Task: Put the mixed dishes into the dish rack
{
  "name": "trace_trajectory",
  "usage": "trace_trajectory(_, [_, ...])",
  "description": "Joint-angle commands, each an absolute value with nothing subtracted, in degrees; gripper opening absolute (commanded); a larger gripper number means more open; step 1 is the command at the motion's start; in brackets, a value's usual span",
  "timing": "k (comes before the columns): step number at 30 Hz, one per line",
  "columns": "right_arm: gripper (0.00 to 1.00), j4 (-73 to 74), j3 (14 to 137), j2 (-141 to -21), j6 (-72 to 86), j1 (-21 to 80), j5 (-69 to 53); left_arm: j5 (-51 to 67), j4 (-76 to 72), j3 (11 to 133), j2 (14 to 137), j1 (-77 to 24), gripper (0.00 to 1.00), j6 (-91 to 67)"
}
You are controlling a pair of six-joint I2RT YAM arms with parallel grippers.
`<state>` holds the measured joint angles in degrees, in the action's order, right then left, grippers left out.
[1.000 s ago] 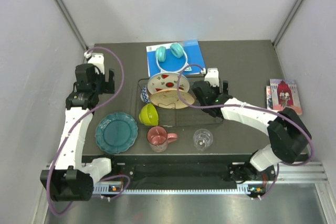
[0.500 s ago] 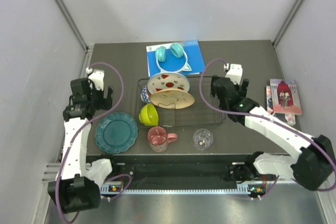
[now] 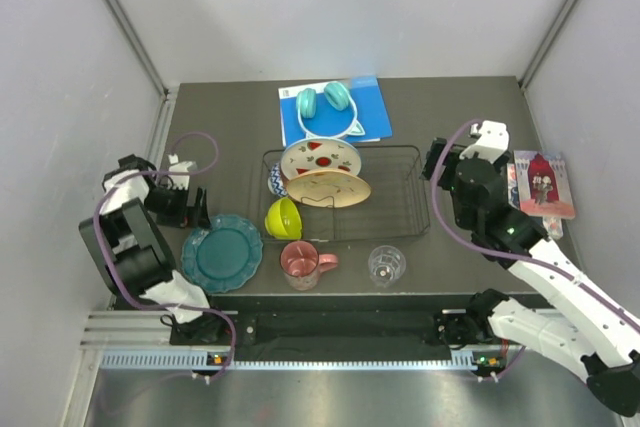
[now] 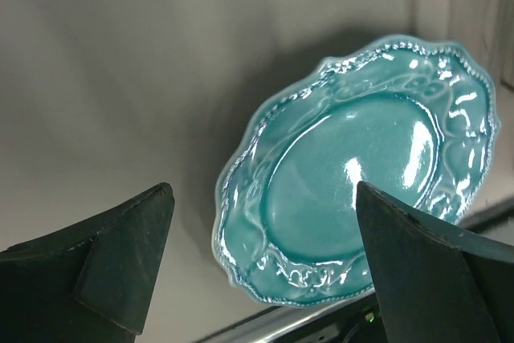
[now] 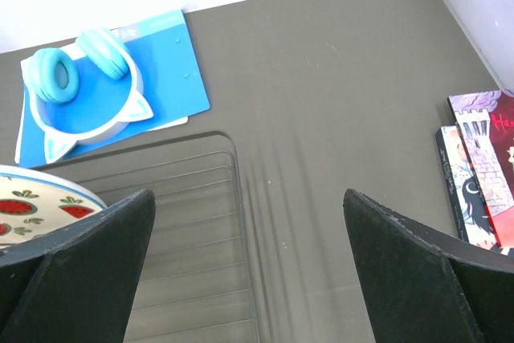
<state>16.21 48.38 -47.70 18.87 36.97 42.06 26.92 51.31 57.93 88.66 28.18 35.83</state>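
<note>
The teal plate's scalloped rim (image 3: 199,234) (image 4: 225,216) is just below my left gripper and already shows between the open fingers, so I will move my left gripper down over it next.
The black wire dish rack (image 3: 395,197) holds the plate (image 3: 320,159) with red fruit and the floral plate (image 3: 328,188) at its left end, and a small patterned bowl (image 3: 275,180) sits at that left edge. The lime-green bowl (image 3: 283,218) sits in the rack's front-left corner, and in front of the rack lie the teal plate (image 3: 222,252), pink mug (image 3: 300,264) and clear glass (image 3: 386,264). My left gripper (image 3: 187,203) hovers open just up-left of the teal plate (image 4: 361,174), empty (image 4: 263,192). Off the rack's (image 5: 193,198) right end, my right gripper (image 3: 440,163) is open and empty (image 5: 249,196) above the bare table.
Teal cat-ear headphones (image 3: 325,102) rest on a blue flat book (image 3: 372,112) behind the rack. Picture books (image 3: 540,184) lie at the right table edge, close to my right arm. The teal plate sits near the table's front edge.
My left arm has folded back and swung down toward the teal plate. My right arm has drawn away from the plates in the rack, out to the right. Both grippers stay open.
</note>
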Motion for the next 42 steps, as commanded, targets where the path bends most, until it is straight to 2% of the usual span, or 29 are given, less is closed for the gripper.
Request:
trace_trajectory(1, [1.00,16.79,48.16,-45.71,17.75,36.83,41.22,31.91,59.94,62.58,95.09,28.56,0.99,46.58])
trace_trajectory(12, [1.00,16.70,47.73,-44.74,16.70,36.21,41.48,25.49,53.09,60.74,101.51,28.83,0.99,47.90])
trace_trajectory(15, [1.00,16.17,47.20,-45.44,16.61,35.77,41.13,24.44,52.74,59.51,102.04,28.83,0.93,49.12])
trace_trajectory(21, [1.00,15.65,47.55,-46.14,16.08,35.42,40.69,20.48,48.87,55.37,103.27,28.83,0.90,51.15])
trace_trajectory(23, [1.00,15.64,47.37,-46.14,16.17,35.33,40.61,20.48,48.69,55.72,104.41,28.83,0.83,50.98])
trace_trajectory(24, [1.00,15.56,47.11,-46.23,16.26,35.33,40.69,20.65,48.87,56.07,104.85,28.83,0.74,50.80])
trace_trajectory(27, [1.00,15.64,46.50,-46.23,16.44,35.24,40.69,20.57,49.48,57.56,106.43,28.83,0.55,50.36])
trace_trajectory(28, [1.00,15.64,46.49,-46.40,16.35,35.16,40.69,20.39,49.48,58.26,106.70,28.83,0.43,50.01])
trace_trajectory(30, [1.00,15.47,46.23,-46.67,16.26,35.07,40.69,20.39,49.92,58.88,106.70,28.74,0.33,49.75])
trace_trajectory(31, [1.00,15.38,46.14,-46.76,16.35,34.98,40.69,20.39,49.92,59.58,106.44,28.91,0.17,49.40])
trace_trajectory(32, [1.00,15.29,45.97,-46.76,16.35,34.89,40.52,20.56,50.10,59.94,106.26,28.92,0.06,49.22])
trace_trajectory(33, [1.00,15.12,45.88,-46.84,16.26,34.98,40.43,20.65,50.27,60.29,106.00,28.83,0.00,48.87])
trace_trajectory(42, [1.00,13.62,44.48,-46.58,15.82,34.89,39.81,28.20,59.05,71.26,99.33,28.83,0.00,46.15])
